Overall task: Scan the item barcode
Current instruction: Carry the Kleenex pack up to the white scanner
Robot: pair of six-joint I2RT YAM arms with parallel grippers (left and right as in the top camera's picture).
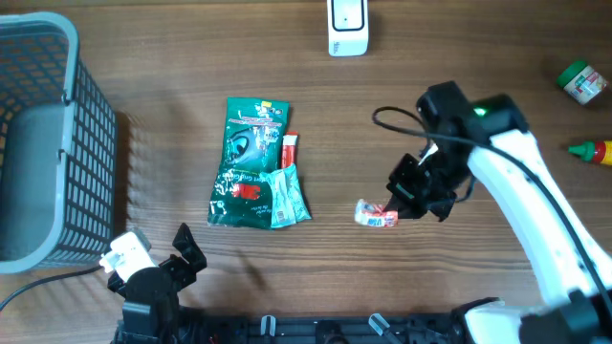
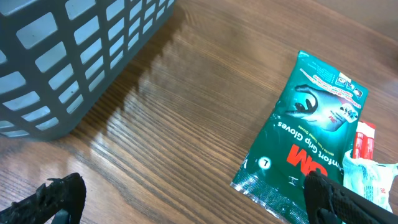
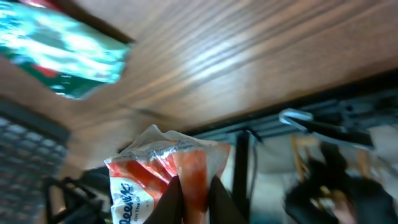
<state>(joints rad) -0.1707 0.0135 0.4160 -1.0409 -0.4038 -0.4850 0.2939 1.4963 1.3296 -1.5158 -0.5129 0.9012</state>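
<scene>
Next I should take the pack outward to the scanner point(image 1: 347, 27), then across to free it between jar and bottle, to my right gripper's right in the overhead view.
A small red and white tissue pack point(image 1: 376, 215) hangs just above the table right of centre, with my right gripper point(image 1: 409, 199) shut on its edge. The right wrist view shows the pack point(image 3: 149, 171) crumpled, a red fold of it pinched at my right gripper point(image 3: 194, 202). A white scanner point(image 1: 347, 27) stands at the back edge, well apart from the pack. My left gripper point(image 1: 155, 266) rests open near the front left edge. The left wrist view shows this gripper point(image 2: 193, 202) holding nothing, only bare wood between its fingers.
A green glove packet point(image 1: 245, 162) lies at centre left, with a red stick point(image 1: 289, 149) and a pale green pack point(image 1: 288, 197) on its right side. A grey basket point(image 1: 91, 124) fills the left. A green-capped jar point(image 1: 581, 81) and a red bottle point(image 1: 593, 150) sit at far right.
</scene>
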